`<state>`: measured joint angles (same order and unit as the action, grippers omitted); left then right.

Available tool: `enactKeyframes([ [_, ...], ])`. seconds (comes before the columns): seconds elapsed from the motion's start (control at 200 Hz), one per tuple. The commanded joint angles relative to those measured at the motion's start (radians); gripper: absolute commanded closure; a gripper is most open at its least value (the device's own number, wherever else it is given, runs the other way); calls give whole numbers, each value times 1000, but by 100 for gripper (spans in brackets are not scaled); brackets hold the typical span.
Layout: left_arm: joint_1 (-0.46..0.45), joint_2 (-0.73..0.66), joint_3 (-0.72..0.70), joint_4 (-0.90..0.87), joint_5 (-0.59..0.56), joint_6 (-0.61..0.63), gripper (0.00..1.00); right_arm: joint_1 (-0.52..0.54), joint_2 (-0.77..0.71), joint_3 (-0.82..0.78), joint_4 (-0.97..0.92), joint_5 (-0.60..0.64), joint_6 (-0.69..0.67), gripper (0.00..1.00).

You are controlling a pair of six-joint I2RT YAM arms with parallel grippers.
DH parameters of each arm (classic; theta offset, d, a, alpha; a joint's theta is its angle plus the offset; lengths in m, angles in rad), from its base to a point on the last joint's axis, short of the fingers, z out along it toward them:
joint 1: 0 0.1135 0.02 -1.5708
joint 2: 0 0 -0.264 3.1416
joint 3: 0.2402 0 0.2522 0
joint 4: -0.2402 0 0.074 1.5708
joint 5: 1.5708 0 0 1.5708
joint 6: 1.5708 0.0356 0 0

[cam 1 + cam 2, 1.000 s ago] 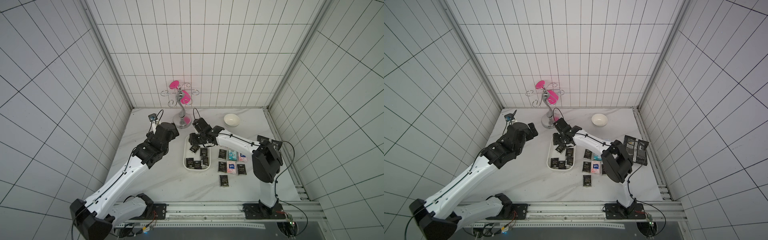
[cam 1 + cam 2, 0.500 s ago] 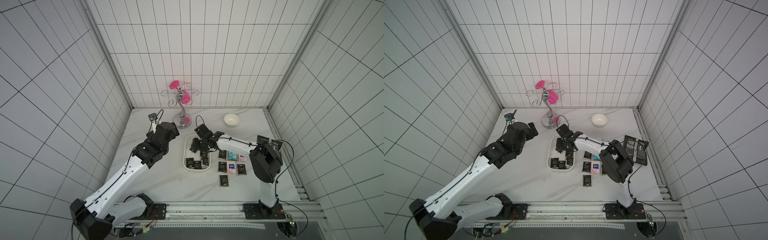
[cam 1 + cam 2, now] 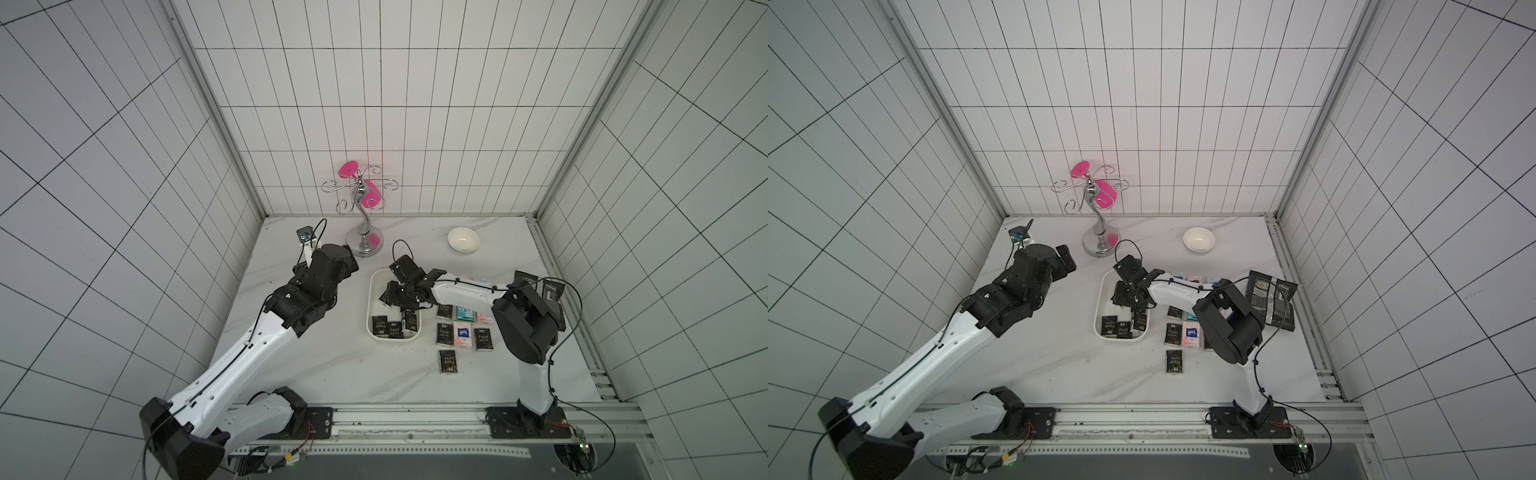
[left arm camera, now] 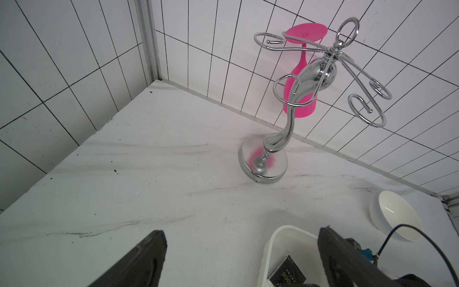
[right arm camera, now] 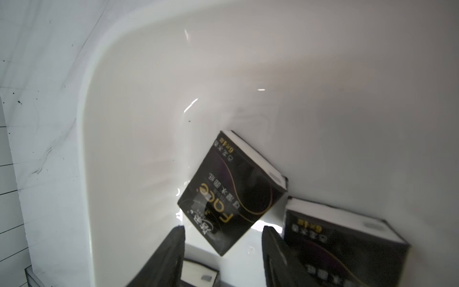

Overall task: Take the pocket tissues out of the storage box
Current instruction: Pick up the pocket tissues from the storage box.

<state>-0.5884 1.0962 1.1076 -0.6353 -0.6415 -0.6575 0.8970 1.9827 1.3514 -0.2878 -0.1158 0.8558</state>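
Note:
My right gripper is open, with the near corner of the tilted black pack already between its fingers. The pack lies outward, so I should next move the gripper outward around it and close it.
The white storage box point(image 3: 371, 307) point(image 3: 1098, 307) lies mid-table. Black "Face" pocket tissues point(image 3: 392, 328) lie at its near end, and one tilted pack point(image 5: 233, 191) lies further in. My right gripper point(image 3: 391, 297) point(image 5: 223, 228) reaches down into the box. Its jaws are open and a corner of the tilted pack pokes between the fingertips point(image 5: 178, 238) without touching them. Another black pack point(image 5: 335, 238) sits beside one finger. More packs point(image 3: 444, 334), black, teal and pink, lie on the table right of the box. My left gripper point(image 3: 348, 266) point(image 4: 241, 238) hovers open and empty left of the box point(image 4: 270, 238).
A chrome glass rack point(image 3: 363, 232) holding a pink glass stands at the back, with a white bowl point(image 3: 463, 240) to its right. Black foil pouches point(image 3: 1271, 303) lie by the right wall behind the right arm. A small camera point(image 3: 305, 236) sits on the left arm.
My right gripper has moved from the far end of the box toward its middle, lower inside it. The left arm has not moved.

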Motion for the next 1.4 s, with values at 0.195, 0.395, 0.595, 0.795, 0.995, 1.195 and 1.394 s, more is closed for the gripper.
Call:
enactKeyframes([
  [0.195,-5,-27,29,-13,-23,21,2,-3,60,23,12,25,75,46],
  [0.395,-5,-25,24,-4,-24,25,2,-18,80,57,5,39,44,46],
  [0.595,-5,-9,32,4,-19,22,2,-28,116,111,-19,33,19,46],
  [0.795,-8,-8,37,-4,-19,22,2,-32,139,142,-27,36,8,45],
  [0.995,-16,-15,37,-12,-27,15,2,-32,161,155,-26,-9,8,48],
  [1.195,-19,-19,29,-17,-34,9,2,-31,173,136,13,-45,13,69],
  [1.394,-24,-19,32,-16,-34,6,2,-29,146,110,37,-50,8,86],
])
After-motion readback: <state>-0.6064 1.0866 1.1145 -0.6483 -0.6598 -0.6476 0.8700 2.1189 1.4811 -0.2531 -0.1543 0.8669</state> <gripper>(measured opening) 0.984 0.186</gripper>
